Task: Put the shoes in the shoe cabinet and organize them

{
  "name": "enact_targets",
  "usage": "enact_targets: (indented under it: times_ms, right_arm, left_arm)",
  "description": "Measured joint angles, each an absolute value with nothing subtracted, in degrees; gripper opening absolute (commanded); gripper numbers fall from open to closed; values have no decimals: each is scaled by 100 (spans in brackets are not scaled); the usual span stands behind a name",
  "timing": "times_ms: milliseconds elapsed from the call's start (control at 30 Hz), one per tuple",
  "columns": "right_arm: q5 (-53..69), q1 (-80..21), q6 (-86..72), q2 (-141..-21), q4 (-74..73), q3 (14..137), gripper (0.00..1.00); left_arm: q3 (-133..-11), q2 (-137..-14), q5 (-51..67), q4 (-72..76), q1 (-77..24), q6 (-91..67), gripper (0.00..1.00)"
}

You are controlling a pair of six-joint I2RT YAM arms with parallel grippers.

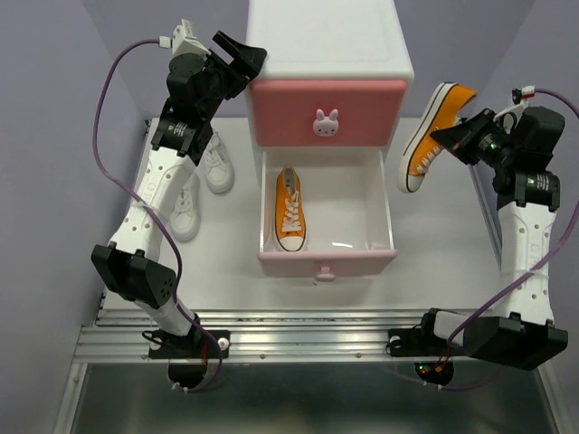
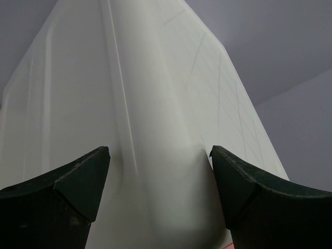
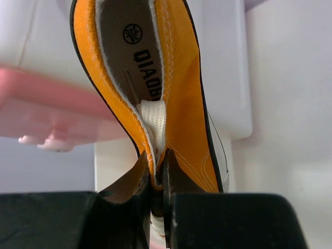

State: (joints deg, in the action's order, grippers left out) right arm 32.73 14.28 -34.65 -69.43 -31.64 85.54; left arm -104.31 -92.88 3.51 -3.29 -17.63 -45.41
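Note:
I will next move my right gripper to the left in the top view and down to the bottom of the open drawer beside the lying sneaker, because that spot is empty.
The shoe cabinet (image 1: pixel 330 45) stands at the back middle, its upper pink drawer shut and its lower drawer (image 1: pixel 371 217) pulled out. One orange sneaker (image 1: pixel 289 210) lies in the open drawer's left half. My right gripper (image 1: pixel 455 137) is shut on the second orange sneaker (image 1: pixel 425 145), held in the air right of the cabinet; in the right wrist view my right gripper (image 3: pixel 157 174) pinches the sneaker's (image 3: pixel 181 93) collar edge. My left gripper (image 1: pixel 240 54) is open at the cabinet's upper left corner (image 2: pixel 155 129), empty. Two white sneakers (image 1: pixel 217 163) (image 1: pixel 185 212) lie on the table left of the cabinet.
The white table (image 1: pixel 434 262) is walled by purple panels on both sides. A bunny knob (image 1: pixel 326 122) sits on the upper drawer. The left arm reaches over the white sneakers. A metal rail (image 1: pixel 308 339) runs along the near edge.

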Motion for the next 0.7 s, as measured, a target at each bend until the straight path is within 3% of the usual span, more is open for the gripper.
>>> enact_targets:
  times_ms: [533, 700]
  right_arm:
    - [4869, 1415, -4440, -5830, -3183, 7778, 3]
    - [4788, 1057, -4331, -5739, -3297, 7675, 2]
  left_arm:
    - [-10610, -9404, 456, -499, -1752, -4469, 88]
    - [-10534, -9402, 449, -423, -1752, -4493, 88]
